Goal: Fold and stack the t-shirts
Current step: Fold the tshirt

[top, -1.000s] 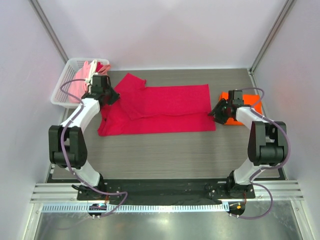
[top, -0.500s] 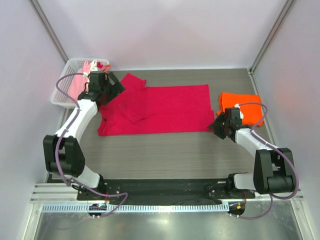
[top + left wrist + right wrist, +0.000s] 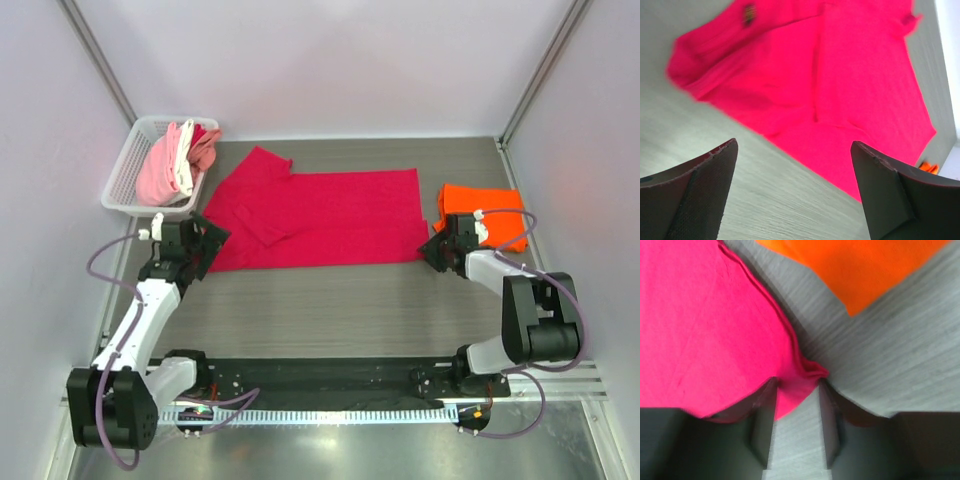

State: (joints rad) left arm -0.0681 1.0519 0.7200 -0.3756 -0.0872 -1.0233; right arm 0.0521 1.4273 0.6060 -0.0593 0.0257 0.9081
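Observation:
My left gripper lowers onto the crimson t-shirt's near corner (image 3: 701,95) by the neck label (image 3: 748,12) and closes next, since my right gripper already straddles the t-shirt's other near corner.
A crimson t-shirt (image 3: 320,215) lies spread flat mid-table, its dark neck label (image 3: 748,12) showing in the left wrist view. A folded orange t-shirt (image 3: 490,212) rests to its right. My left gripper (image 3: 208,243) hangs wide open above the table by the crimson shirt's near left edge (image 3: 790,135), holding nothing. My right gripper (image 3: 430,250) is low at the shirt's near right corner. Its fingers (image 3: 765,405) straddle that corner (image 3: 795,395), with bare table still showing in the narrow gap between them.
A white basket (image 3: 120,175) at the back left holds a pink shirt (image 3: 155,175) and a white one (image 3: 183,160). Pale walls and metal posts (image 3: 530,80) close in the table. The arm bases stand on a black rail (image 3: 320,375) at the near edge.
My left gripper let go of the crimson shirt's left side, opened and drew back toward the near left. My right gripper moved from the crimson shirt's right edge to its near right corner, jaws narrowing.

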